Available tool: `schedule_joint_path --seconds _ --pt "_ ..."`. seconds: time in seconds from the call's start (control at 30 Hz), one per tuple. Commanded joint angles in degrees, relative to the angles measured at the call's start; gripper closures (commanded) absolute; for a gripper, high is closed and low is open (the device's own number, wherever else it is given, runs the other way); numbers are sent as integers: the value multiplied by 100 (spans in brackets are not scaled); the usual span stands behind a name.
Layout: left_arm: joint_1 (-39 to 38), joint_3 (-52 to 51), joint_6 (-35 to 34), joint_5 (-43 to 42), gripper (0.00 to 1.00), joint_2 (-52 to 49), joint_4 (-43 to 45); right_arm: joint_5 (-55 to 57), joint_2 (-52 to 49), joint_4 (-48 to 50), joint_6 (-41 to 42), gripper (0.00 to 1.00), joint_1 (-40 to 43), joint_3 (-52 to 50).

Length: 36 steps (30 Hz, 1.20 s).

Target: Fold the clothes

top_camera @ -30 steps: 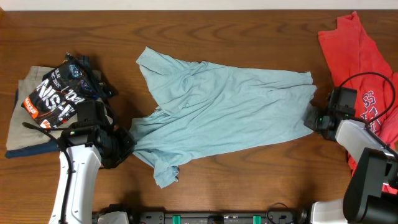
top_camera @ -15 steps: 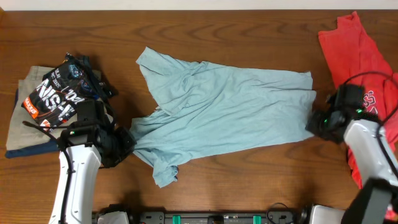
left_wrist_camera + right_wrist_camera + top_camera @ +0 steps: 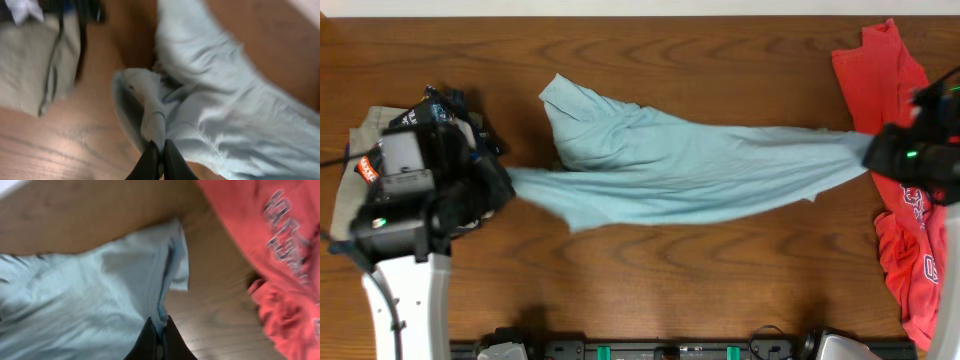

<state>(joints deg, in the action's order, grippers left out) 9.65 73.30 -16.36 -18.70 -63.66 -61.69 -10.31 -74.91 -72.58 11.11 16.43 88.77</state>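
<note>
My left gripper lowers toward the right in the overhead view to the tabletop by the shirt's near edge next and releases, since the pinched end hangs lifted.
The pale blue-grey T-shirt hangs stretched between my two grippers, lifted off the middle of the wooden table, with one sleeve trailing at the back left. My left gripper is shut on the shirt's left end; the left wrist view shows its fingers pinching a fold of the shirt. My right gripper is shut on the shirt's right end; the right wrist view shows its fingers pinching the edge of the shirt.
A red T-shirt with white lettering lies at the right edge, under my right arm; it also shows in the right wrist view. A black printed shirt on a folded beige garment lies at the left, also seen in the left wrist view.
Both grippers have risen and pulled apart, left to the left and right to the right. The shirt, which lay spread on the table, is now lifted and drawn into a taut band.
</note>
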Motion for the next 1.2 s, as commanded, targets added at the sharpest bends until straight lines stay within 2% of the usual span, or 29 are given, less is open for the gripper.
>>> schedule_joint_path --seconds 0.0,0.2,0.43,0.57,0.73,1.0,1.17 --pt "24 914 177 -15 94 83 -221 -66 118 -297 -354 99 140 962" --pt "24 2168 173 -31 94 129 -494 -2 120 -673 -413 99 284 2111" --pt "24 2122 175 -234 94 48 -1174 -2 -44 -957 -415 99 286 2100" --pt "-31 1602 177 -472 94 -210 -1491 33 -201 -1108 -415 99 284 1891" --pt "-457 509 177 -487 94 -595 -1329 284 -389 -1104 -415 99 284 1429" --pt "-1353 -1429 168 -483 94 -1532 -184 452 -535 -846 -415 99 286 614" --pt "-1569 -2024 46 -487 94 -2192 518 455 -535 -678 -415 99 284 195"
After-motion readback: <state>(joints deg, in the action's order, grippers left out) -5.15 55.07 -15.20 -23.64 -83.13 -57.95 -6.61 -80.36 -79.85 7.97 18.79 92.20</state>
